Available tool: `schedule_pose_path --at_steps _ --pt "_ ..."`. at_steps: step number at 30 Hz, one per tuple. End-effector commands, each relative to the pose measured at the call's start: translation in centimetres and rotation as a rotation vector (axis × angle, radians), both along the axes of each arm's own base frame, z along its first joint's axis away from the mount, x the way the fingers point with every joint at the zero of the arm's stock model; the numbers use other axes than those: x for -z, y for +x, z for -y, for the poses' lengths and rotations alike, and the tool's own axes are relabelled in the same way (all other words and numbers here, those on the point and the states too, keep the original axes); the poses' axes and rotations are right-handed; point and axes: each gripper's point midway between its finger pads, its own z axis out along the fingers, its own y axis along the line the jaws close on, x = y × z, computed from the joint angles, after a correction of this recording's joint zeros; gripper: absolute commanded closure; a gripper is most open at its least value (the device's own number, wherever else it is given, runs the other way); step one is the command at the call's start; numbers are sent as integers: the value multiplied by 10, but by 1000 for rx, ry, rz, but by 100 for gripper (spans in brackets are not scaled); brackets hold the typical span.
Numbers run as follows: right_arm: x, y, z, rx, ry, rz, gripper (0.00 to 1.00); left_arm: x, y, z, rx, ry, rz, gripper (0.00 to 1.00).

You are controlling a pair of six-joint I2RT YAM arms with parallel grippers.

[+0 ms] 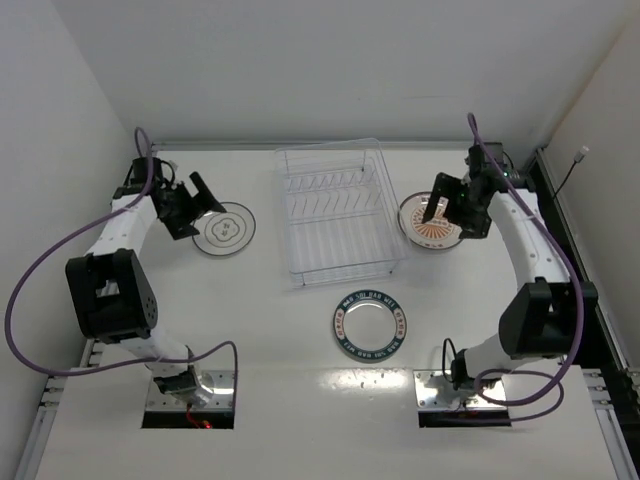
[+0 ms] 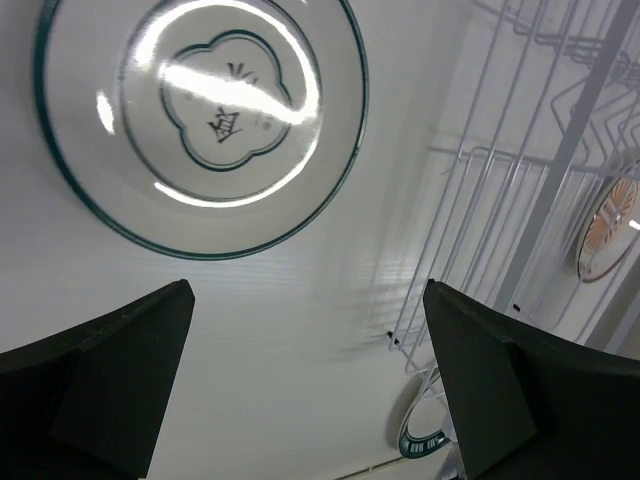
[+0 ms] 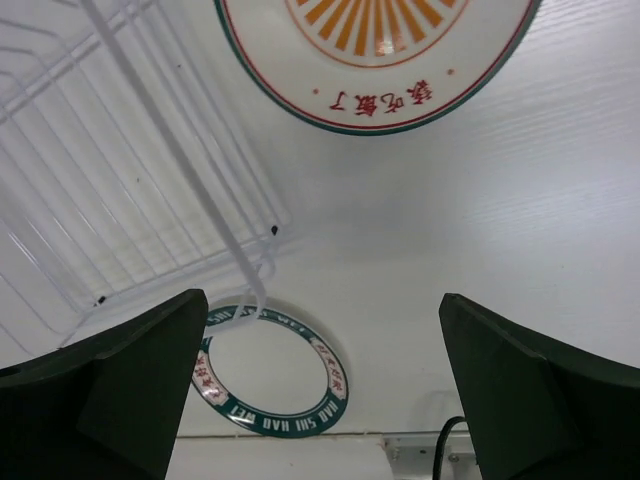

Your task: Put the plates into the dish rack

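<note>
My right gripper should go down away from the rack (image 1: 335,212), then tilt onto the orange-striped plate's rim on the side opposite the rack.
The clear dish rack (image 1: 335,212) stands empty at the table's middle back. The dark-ringed plate (image 1: 224,228) lies flat to its left; my left gripper (image 1: 200,196) is open just beside and above its left edge, and the plate shows in the left wrist view (image 2: 200,120). The orange-striped plate (image 1: 432,222) lies flat right of the rack; my right gripper (image 1: 440,208) hovers open over it, empty, and the plate shows in the right wrist view (image 3: 375,50). The dark-blue-rimmed plate (image 1: 370,325) lies flat in front of the rack.
White walls enclose the table on the left, back and right. Purple cables loop from both arms. The rack's wire tines show in the left wrist view (image 2: 520,170) and in the right wrist view (image 3: 150,170).
</note>
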Motion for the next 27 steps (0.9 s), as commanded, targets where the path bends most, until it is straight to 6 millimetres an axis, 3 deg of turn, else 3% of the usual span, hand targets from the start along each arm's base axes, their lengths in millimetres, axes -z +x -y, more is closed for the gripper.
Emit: schedule_pose_path --at_steps 1,3,4,6,7,9,10,14,15,19,23,27 --pt "-19 18 22 103 29 157 1 9 9 23 47 -55 10 1" --pt "-13 28 26 106 84 193 1 13 9 24 61 -58 3 1" --pt "-8 29 44 153 98 203 1 13 9 24 61 -58 3 1" --pt "21 23 42 213 304 179 1 15 8 26 80 -71 -1 1" --pt "22 36 53 265 438 237 1 15 8 26 80 -71 -1 1" --pt "46 34 56 308 538 231 2 19 7 30 101 -90 -4 1" --pt "53 43 64 317 558 258 5 20 7 30 101 -90 -4 1" --pt "66 52 83 347 546 231 7 22 7 33 117 -103 -9 1" --pt "83 50 83 352 554 173 11 22 7 33 117 -103 -9 1" --pt "114 58 92 363 540 69 17 21 4 36 134 -117 -11 1" --pt "140 60 95 369 512 3 17 24 2 28 119 -114 -15 1" --pt "153 73 94 353 514 -11 20 26 -1 21 107 -114 -29 1"
